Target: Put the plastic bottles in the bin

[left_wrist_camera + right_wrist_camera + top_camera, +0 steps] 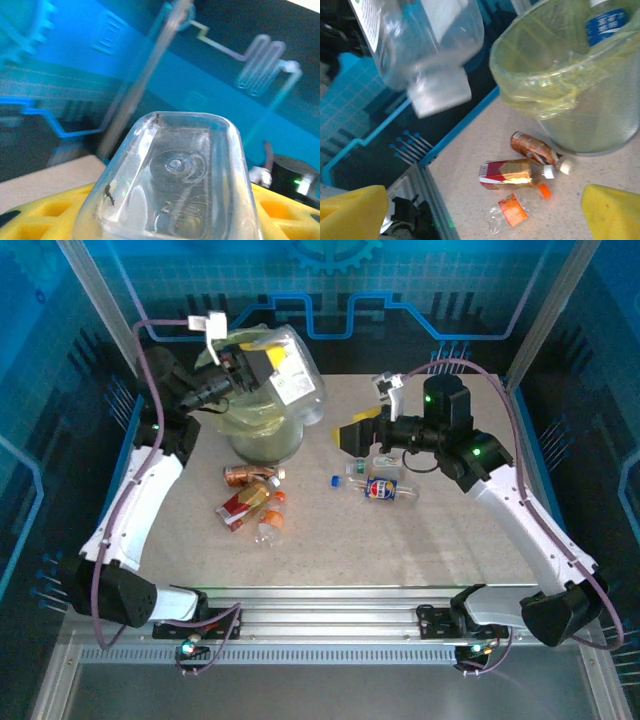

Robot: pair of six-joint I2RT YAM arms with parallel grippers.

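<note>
Next, my left gripper tilts downward into the lined opening of the bin (262, 435) before releasing the large clear bottle (292, 378), since it still juts sideways past the bin's rim.
A large clear plastic bottle (292, 378) hangs tilted over the right rim of the bin (262, 435), with my left gripper (250, 375) shut on it. In the left wrist view the bottle's base (175, 180) sits between my yellow fingers (40, 220). The bin (600, 115) is lined with a yellow-green bag and holds a blue-labelled bottle (605, 22). My right gripper (352, 435) stands open and empty to the right of the bin, above two bottles (385, 488) lying on the table. Three more bottles lie in front of the bin: brown (532, 147), red-labelled (512, 174) and crushed orange-labelled (512, 210).
The blue cap (336, 480) is on the Pepsi-labelled bottle at the right. The table (440, 540) is bordered by blue walls on the left, back and right. A metal rail (320, 625) runs along the near edge by the arm bases.
</note>
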